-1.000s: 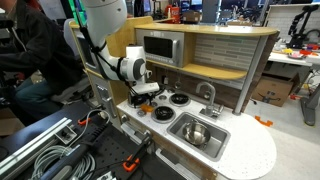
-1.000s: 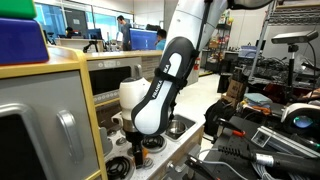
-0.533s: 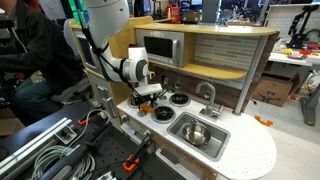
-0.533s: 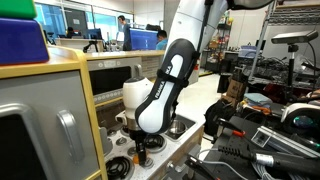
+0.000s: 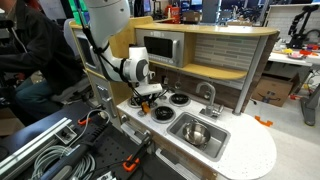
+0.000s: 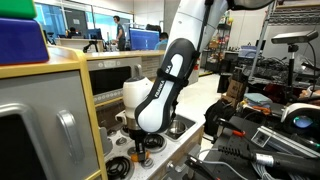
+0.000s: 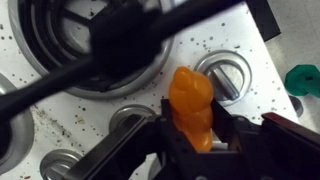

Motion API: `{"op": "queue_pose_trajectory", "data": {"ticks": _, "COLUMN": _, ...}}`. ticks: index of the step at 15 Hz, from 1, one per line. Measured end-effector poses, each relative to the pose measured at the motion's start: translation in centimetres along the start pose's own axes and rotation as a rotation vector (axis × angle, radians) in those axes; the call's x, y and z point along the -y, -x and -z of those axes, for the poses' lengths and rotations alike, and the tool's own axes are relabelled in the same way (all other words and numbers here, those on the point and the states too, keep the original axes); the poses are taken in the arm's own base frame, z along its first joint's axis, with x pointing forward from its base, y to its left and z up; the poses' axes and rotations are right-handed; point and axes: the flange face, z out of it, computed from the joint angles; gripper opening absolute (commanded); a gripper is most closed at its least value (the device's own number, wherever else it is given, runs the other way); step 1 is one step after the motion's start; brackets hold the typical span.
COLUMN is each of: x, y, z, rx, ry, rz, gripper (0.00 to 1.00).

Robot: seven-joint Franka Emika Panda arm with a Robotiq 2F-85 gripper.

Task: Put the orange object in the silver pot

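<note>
Next, my gripper needs to lift, move past the burners and lower into the silver pot (image 5: 197,133) to release, because the pot sits down inside the sink basin.
In the wrist view the orange object (image 7: 191,103), a small lumpy roundish toy piece, stands between the two black fingers (image 7: 166,118) of my gripper (image 7: 195,125), which press on both its sides just above the speckled white stove top. The gripper is shut on it. In an exterior view the gripper (image 5: 146,99) hangs low over the toy stove's burners, with the orange object showing between its jaws. The silver pot (image 5: 197,133), small, round and shiny, sits inside the sink basin to the right of the stove.
A dark burner (image 7: 95,45) and round silver knobs (image 7: 229,75) surround the gripper. A green piece (image 7: 303,78) lies at the right edge. A faucet (image 5: 209,95) stands behind the sink (image 5: 213,146), and a microwave (image 5: 160,47) is above.
The jaws have closed from wide open onto the orange object. The arm has shifted slightly toward the sink and otherwise stayed in place.
</note>
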Motion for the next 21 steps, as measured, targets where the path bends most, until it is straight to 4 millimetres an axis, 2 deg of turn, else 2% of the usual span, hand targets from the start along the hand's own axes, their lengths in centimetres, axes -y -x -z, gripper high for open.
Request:
{"op": "queue_pose_trajectory", "data": {"ticks": 3, "x": -1.0, "y": 0.8, "z": 0.5, "rx": -0.015, "ry": -0.009, "rz": -0.037, "gripper": 0.16}}
{"op": "queue_pose_trajectory", "data": {"ticks": 6, "x": -3.0, "y": 2.2, "z": 2.6, "rx": -0.047, "ry": -0.009, "rz": -0.102, "gripper": 0.16}}
{"op": "queue_pose_trajectory", "data": {"ticks": 9, "x": -5.5, "y": 5.0, "z": 5.7, "rx": -0.062, "ry": 0.019, "rz": -0.185, "gripper": 0.16}}
{"op": "queue_pose_trajectory", "data": {"ticks": 11, "x": -7.6, "y": 7.3, "z": 6.9, "rx": -0.055, "ry": 0.046, "rz": -0.286, "gripper": 0.16}}
{"op": "queue_pose_trajectory", "data": {"ticks": 14, "x": -11.1, "y": 12.0, "z": 6.2, "rx": 0.003, "ry": 0.072, "rz": -0.440, "gripper": 0.16}}
{"op": "queue_pose_trajectory", "data": {"ticks": 17, "x": -14.9, "y": 16.1, "z": 4.4, "rx": 0.065, "ry": 0.105, "rz": -0.595, "gripper": 0.16}}
{"op": "queue_pose_trajectory", "data": {"ticks": 21, "x": -18.0, "y": 19.2, "z": 1.4, "rx": 0.156, "ry": 0.111, "rz": -0.799, "gripper": 0.16}}
